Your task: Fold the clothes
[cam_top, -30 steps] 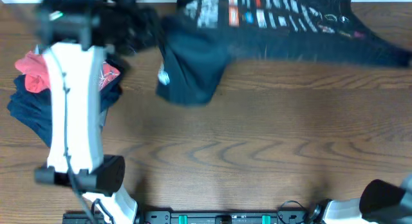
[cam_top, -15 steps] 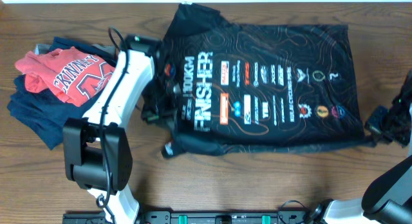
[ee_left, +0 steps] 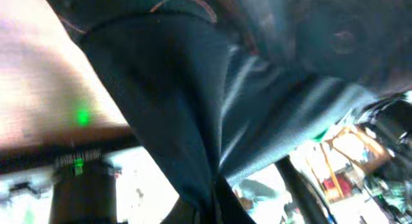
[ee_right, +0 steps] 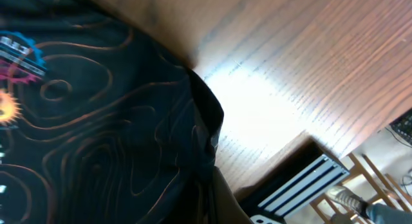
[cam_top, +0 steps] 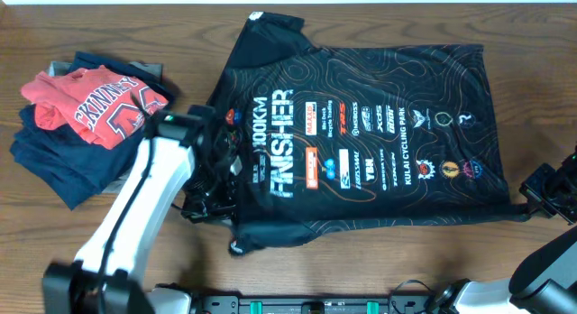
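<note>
The right gripper carries the garment's pinched corner outward next, then down onto the garment's printed side (cam_top: 469, 141) (ee_right: 27, 47), as both its front ends are held.
The black garment (cam_top: 379, 97) with orange contour lines and "100KM FINISHER" print lies spread, print up, across the middle of the table. My left gripper (cam_top: 207, 206) is shut on its front-left edge, near the sleeve. In the left wrist view the dark cloth (ee_left: 193, 102) hangs bunched and runs down into the jaws (ee_left: 215, 208). My right gripper (cam_top: 532, 192) is shut on the front-right corner. In the right wrist view the cloth (ee_right: 96, 121) narrows to a pinched fold at the jaws (ee_right: 215, 185).
A pile with a red lettered shirt (cam_top: 90, 102) on navy garments (cam_top: 50, 161) sits at the left edge, beside my left arm (cam_top: 135, 215). Bare wood (cam_top: 406, 251) runs along the front of the table. The arm bases stand at the front edge.
The garment has been drawn from the far edge toward the front and laid out flat. My left gripper moved toward the front with the left edge; the right one holds the right corner.
</note>
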You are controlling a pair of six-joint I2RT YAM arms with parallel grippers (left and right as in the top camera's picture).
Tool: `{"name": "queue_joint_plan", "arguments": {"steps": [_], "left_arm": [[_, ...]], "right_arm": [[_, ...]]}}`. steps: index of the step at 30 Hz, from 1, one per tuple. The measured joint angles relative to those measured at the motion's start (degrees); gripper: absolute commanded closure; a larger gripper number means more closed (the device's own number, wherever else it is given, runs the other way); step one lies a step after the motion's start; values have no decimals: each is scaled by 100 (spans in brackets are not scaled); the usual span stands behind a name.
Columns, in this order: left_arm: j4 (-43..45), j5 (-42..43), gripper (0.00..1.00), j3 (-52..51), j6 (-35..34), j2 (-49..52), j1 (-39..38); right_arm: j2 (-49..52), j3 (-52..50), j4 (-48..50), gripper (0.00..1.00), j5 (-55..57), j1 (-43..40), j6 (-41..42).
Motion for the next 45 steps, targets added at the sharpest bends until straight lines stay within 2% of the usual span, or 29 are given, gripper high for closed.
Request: {"name": "queue_joint_plan", "arguments": {"steps": [7, 18, 25, 32, 34, 35, 36, 38, 40, 42, 45], "left_arm": [[1419, 0, 94, 0, -470, -160, 39], [3534, 20, 94, -2, -1552, 227, 693], [4350, 26, 94, -2, -1799, 798, 708], [5285, 20, 94, -2, -1888, 1421, 710], [5493, 22, 94, -2, -1904, 1491, 708], [5589, 20, 92, -2, -1904, 1513, 710], [5692, 20, 86, -2, -1904, 1526, 708], [5904, 22, 61, -4, -1880, 1528, 710], [6041, 22, 43, -4, -1895, 1528, 715], [5965, 11, 38, -4, -1912, 1528, 719], [5449, 7, 38, -2, -1919, 1528, 721]], "right_arm": [[-33, -7, 721, 99, -251, 450, -20], [-33, -11, 1993, 99, -452, 837, -24], [42, -11, 2514, 97, -562, 957, -24], [621, -11, 3023, 96, -616, 1113, -26], [804, -13, 3182, 91, -649, 1185, -22], [890, -13, 3296, 88, -688, 1215, -20], [966, -13, 3418, 84, -748, 1244, -13], [1080, -15, 3670, 71, -916, 1257, -9], [1134, -15, 3781, 65, -1064, 1266, -35], [1130, -15, 3759, 62, -1161, 1266, -50], [1099, -15, 3467, 62, -1193, 1263, -63]]}}
